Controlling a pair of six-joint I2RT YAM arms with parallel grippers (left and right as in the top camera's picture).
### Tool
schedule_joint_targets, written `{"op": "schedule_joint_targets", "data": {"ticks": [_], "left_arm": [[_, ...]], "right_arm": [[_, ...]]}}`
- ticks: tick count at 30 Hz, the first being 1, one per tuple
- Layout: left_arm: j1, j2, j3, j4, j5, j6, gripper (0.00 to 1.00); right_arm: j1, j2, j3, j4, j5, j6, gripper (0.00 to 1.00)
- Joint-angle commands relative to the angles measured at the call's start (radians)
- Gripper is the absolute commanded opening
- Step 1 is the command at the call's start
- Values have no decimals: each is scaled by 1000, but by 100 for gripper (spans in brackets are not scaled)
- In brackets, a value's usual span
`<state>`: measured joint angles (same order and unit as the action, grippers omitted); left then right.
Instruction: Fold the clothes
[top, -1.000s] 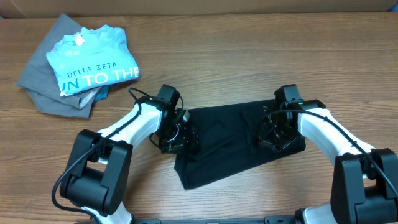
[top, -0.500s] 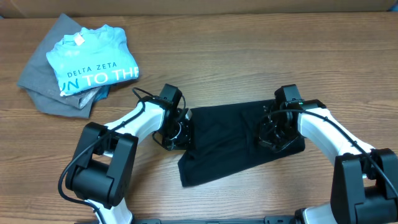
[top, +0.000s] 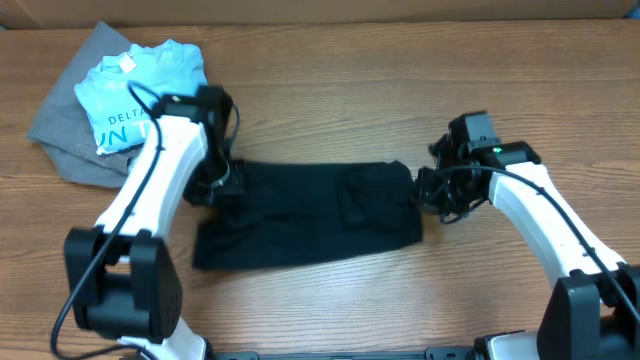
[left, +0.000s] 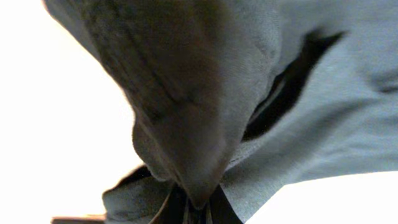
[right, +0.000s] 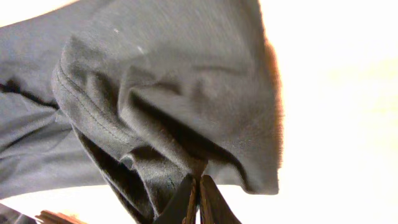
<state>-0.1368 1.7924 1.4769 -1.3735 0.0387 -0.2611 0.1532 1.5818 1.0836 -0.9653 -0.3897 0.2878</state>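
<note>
The black shirt lies as long cloth, so my left gripper rises next, carries its held end across onto the shirt's opposite end (top: 386, 208) and releases it.
The clothes, a plain black T-shirt (top: 305, 213), lie stretched into a long band across the middle of the wooden table. My left gripper (top: 222, 187) is shut on the shirt's left end. In the left wrist view the dark fabric (left: 205, 118) bunches into a cone that runs down into the pinched gripper (left: 198, 208). My right gripper (top: 428, 190) is shut on the shirt's right end. The right wrist view shows a hemmed fold of the black cloth (right: 155, 106) clamped in the closed gripper (right: 199, 186).
A light blue T-shirt with white lettering (top: 140, 95) lies on a grey garment (top: 70, 135) at the back left, close behind my left arm. Bare wooden table (top: 330, 90) extends behind the black shirt and in front of it.
Both grippers have closed on the shirt's ends. My left arm swung left and back, dragging the shirt leftward; the right gripper moved slightly back. The crumpled shirt is now pulled out long.
</note>
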Motion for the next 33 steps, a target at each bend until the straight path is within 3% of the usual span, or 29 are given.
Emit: {"op": "schedule_joint_targets", "data": {"ticks": [1, 9, 16, 18, 20, 22, 23, 24, 30, 33], "left_arm": [[-43, -48, 113, -23, -54, 37, 4], [-166, -47, 146, -19, -84, 9, 4], [-156, -47, 146, -28, -88, 3, 4], [-156, -47, 146, -29, -95, 3, 4], [-156, -47, 146, -29, -95, 3, 4], [-156, -47, 146, -29, -95, 3, 4], [-156, -47, 146, -30, -94, 3, 4], [-156, -47, 146, -29, -93, 3, 4], [-174, -47, 147, 3, -4, 30, 4], [-201, -47, 150, 25, 16, 34, 4]], "right_arm": [[3, -23, 45, -7, -6, 0, 6], [43, -23, 46, -53, -37, -8, 6], [221, -16, 39, 85, -119, 48, 6], [290, -2, 37, 137, -96, 102, 18], [344, 12, 37, 175, -94, 109, 42], [399, 14, 37, 201, -93, 100, 49], [415, 5, 50, 199, -71, 98, 62], [414, -4, 61, 193, -50, 98, 67], [299, -82, 135, 73, 195, 184, 77], [183, -101, 164, 36, 205, 203, 76]]}}
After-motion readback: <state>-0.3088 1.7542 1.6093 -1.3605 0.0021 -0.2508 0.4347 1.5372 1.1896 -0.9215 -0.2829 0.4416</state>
